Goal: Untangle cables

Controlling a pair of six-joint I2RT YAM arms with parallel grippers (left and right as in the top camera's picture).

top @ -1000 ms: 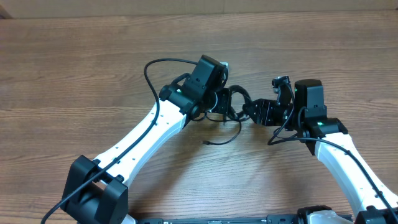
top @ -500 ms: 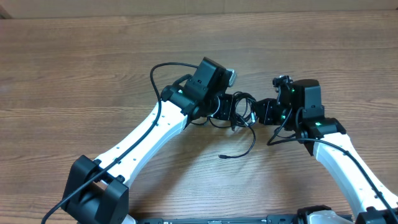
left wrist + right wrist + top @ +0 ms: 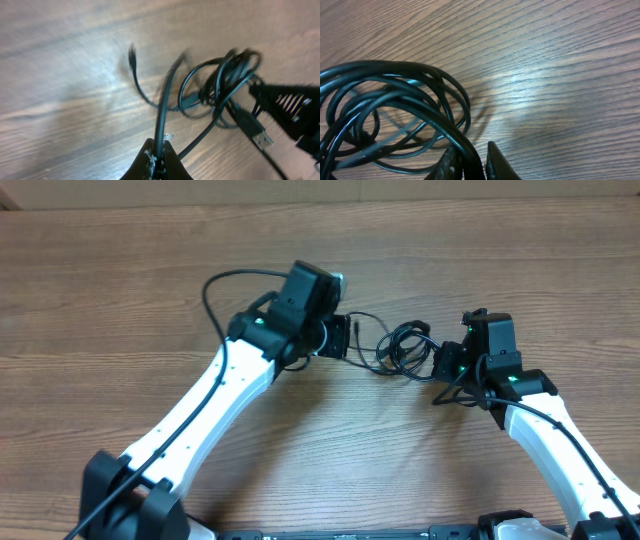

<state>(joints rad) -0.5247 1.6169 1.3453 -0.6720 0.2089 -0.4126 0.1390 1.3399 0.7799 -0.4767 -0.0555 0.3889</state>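
The left gripper pulls up and to the left in the overhead view, away from the tangle [image 3: 405,348] [image 3: 225,77], next. Then it will open empty, because its piece of cable will slip out of the shut fingers during that pull.
The cables [image 3: 403,345] form a small black tangle of loops between my two grippers, just above the wooden table. My left gripper [image 3: 345,340] is shut on one thin strand [image 3: 165,110], which runs taut from the jaws [image 3: 159,161] up into the tangle [image 3: 225,77]. A loose end with a small plug [image 3: 132,52] curls off to the left, and a flat silver plug [image 3: 260,141] hangs below the tangle. My right gripper [image 3: 438,361] holds the tangle's right side. In the right wrist view its jaws [image 3: 470,167] are shut on a couple of thick strands of the coil [image 3: 395,100].
Bare wooden table [image 3: 330,440] surrounds the arms on all sides. A thicker black cable [image 3: 225,285] fixed to the left arm arcs behind its wrist. The white links of both arms reach in from the near edge.
My right gripper has closed on the tangle and drawn back to the right. The left gripper has moved left with its strand, so the tangle now stretches between them. The dangling end has lifted.
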